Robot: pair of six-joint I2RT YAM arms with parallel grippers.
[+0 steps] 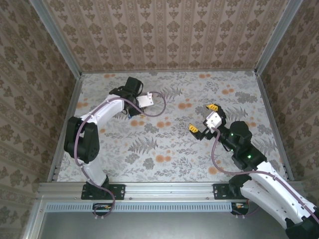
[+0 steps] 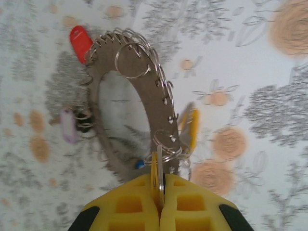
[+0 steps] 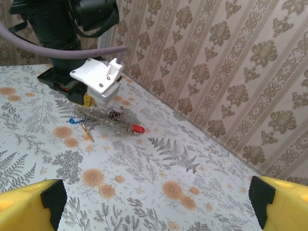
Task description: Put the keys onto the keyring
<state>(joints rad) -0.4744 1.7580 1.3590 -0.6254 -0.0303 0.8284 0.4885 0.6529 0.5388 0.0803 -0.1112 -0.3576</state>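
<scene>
My left gripper draws the silvery key and keyring back to a bare spot in the middle of the table point(image 1: 160, 137) next. It then releases them there, nearer my open right gripper.
The keyring point(image 2: 153, 86) is a flat brownish ring held up off the floral table by my left gripper, with small wire rings threaded along its edge. Keys hang from it: a red-headed one point(image 2: 80, 41) at the far end, a yellow one point(image 2: 193, 128) on the right, and a bit of blue point(image 2: 139, 164) near my fingers. My left gripper point(image 2: 161, 186) is shut on a thin silvery key that hangs from a small split ring on the keyring. My right gripper point(image 1: 203, 118) stands open over mid-table, well apart. From there I see the keyring point(image 3: 103, 119) and the red key point(image 3: 138, 128).
A pale purple tag point(image 2: 68, 126) lies at the keyring's left side. The patterned walls point(image 3: 216, 72) close the table at the back and sides. A purple cable point(image 1: 158, 105) loops off the left wrist. Floral table point(image 3: 144, 183) lies between the right fingers point(image 3: 29, 207).
</scene>
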